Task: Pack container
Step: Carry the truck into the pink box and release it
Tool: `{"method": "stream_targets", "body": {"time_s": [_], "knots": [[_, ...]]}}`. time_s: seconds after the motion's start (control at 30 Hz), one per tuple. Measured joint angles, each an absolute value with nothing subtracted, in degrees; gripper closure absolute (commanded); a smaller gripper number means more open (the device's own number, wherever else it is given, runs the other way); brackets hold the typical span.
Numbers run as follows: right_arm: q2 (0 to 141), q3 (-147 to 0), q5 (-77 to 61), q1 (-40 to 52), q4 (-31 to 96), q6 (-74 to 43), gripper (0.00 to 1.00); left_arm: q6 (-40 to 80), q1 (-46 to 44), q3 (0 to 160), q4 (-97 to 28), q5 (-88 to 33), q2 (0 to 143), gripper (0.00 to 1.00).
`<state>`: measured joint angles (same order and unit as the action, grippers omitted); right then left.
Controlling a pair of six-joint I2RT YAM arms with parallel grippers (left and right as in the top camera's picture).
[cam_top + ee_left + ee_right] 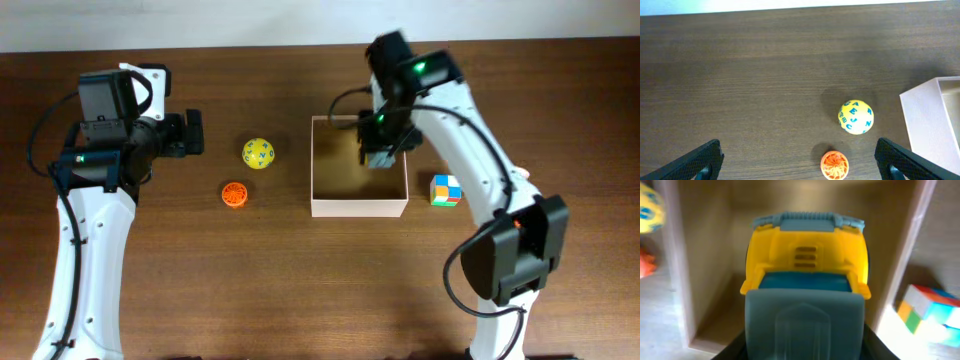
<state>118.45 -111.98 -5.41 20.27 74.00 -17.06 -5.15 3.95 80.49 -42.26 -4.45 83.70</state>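
The toy truck already hangs between the sides of the container, so my right gripper needs to lower it next onto the container's tan bottom near the cube-side and release it.
The container is a square shallow box with cream walls and a tan inside, at the table's middle; its corner shows in the left wrist view. My right gripper hangs over the container's right part, shut on a yellow and blue toy truck that fills the right wrist view above the tan floor. My left gripper is open and empty, left of a yellow lettered ball and an orange wheel-like toy.
A multicoloured puzzle cube lies just right of the container. The brown wooden table runs to a pale far edge.
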Motion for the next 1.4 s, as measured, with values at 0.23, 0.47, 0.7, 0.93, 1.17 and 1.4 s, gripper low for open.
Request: {"method": "stream_targets", "body": {"time_s": [0.23,0.47,0.7,0.93,1.17,1.4], "knots": [[118.48,-100.36,-4.69,19.73,62.41,-19.68,0.65,-5.15,3.95,80.49,-42.26,-4.47,83.70,0.01],[118.48,-98.13,-1.02,19.03,57.71,-19.16,0.46,-5.15,4.01,80.49,-42.30,-4.45,83.70,0.01],[118.48,-98.21,1.72,19.16,56.90,-14.11,0.36,-5.15,4.10,80.49,-42.70,-4.45,83.70,0.01],[118.48,-103.68,2.20,19.55,61.71,-11.81,0.36,-5.15,4.10,80.49,-42.96,-4.47,83.70,0.01],[116.79,-118.52,2.35,19.44,72.12,-11.35,0.27,-5.15,4.10,80.49,-43.09,-4.47,83.70,0.01],[107.04,-126.67,2.37,9.85,80.99,-11.44,0.25,-5.15,4.10,80.49,-43.09,-4.43,83.70,0.01]]}}
